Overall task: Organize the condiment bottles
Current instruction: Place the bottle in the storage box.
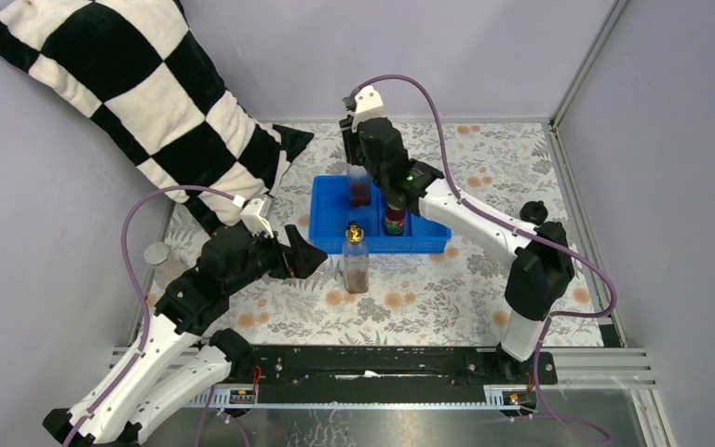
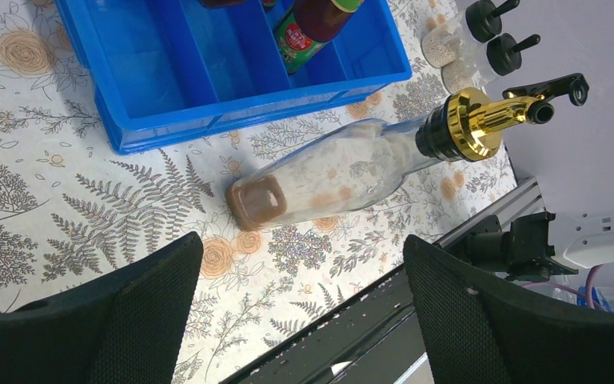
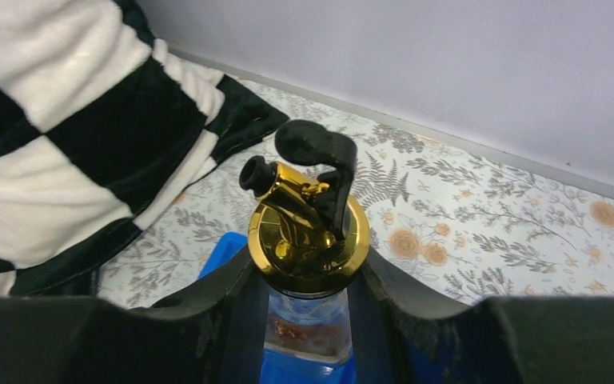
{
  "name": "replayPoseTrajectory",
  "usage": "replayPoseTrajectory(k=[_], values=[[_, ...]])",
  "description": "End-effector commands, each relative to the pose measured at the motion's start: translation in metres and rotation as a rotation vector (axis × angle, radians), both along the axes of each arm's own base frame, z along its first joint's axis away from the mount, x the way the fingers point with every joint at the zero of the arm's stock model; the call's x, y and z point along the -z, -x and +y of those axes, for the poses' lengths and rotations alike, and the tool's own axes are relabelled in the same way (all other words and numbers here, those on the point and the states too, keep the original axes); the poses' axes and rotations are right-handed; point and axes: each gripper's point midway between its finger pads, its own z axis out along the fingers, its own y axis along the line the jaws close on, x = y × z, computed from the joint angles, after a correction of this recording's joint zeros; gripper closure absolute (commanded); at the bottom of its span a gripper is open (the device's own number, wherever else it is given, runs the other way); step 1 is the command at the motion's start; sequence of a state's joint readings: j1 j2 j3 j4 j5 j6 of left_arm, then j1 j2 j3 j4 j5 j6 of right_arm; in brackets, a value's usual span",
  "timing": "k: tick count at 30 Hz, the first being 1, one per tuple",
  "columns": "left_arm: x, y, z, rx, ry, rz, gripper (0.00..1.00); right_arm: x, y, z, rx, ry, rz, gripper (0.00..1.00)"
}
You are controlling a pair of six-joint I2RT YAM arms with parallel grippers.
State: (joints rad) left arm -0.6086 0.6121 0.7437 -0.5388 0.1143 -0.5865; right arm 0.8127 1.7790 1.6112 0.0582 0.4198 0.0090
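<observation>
My right gripper should move the clear bottle down into the free slot next to the dark labelled bottle (image 1: 394, 220) to let it go, because the bottom of the clear bottle is still above the bottom of the tray.
My right gripper (image 1: 361, 175) (image 3: 308, 308) is shut on the neck of a clear gold-spouted bottle (image 1: 360, 192) (image 3: 310, 234) and holds it upright over the second compartment from the left of the blue tray (image 1: 330, 235). A dark yellow-green-capped labelled bottle (image 1: 394, 220) (image 2: 310, 24) stands in the tray beside it. A second gold-spouted bottle (image 1: 356, 263) (image 2: 344, 172) stands on the table in front of the tray. My left gripper (image 1: 315, 257) (image 2: 304, 276) is open and empty, just left of that bottle. Two black-capped shakers (image 2: 480, 20) stand to the right. A silver-lidded jar (image 1: 156, 253) sits at the far left.
A black-and-white checked pillow (image 1: 121, 84) (image 3: 64, 144) leans at the back left, near the tray's left end. The flowered table cover (image 1: 428, 307) ends at a metal rail (image 1: 382, 363) in front. Grey walls close in the back and right.
</observation>
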Motion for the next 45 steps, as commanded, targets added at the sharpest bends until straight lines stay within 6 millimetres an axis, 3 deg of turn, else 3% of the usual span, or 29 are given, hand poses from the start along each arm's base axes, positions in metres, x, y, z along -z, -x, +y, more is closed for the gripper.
replayPoseTrajectory(k=[1,13,29,45], values=[[0.003,0.002,-0.001,0.022,-0.012,-0.012,0.01,-0.076,-0.019,-0.016,0.041,-0.183,-0.16,0.77],[0.002,0.003,-0.002,0.026,-0.011,-0.015,0.01,-0.061,-0.04,-0.02,0.047,-0.179,-0.147,0.78],[0.0,0.006,-0.003,0.039,-0.003,-0.021,0.01,-0.025,-0.055,-0.017,0.097,-0.157,-0.117,0.79],[-0.002,0.007,-0.004,0.046,0.003,-0.03,0.01,0.022,-0.052,-0.026,0.138,-0.141,-0.074,0.78]])
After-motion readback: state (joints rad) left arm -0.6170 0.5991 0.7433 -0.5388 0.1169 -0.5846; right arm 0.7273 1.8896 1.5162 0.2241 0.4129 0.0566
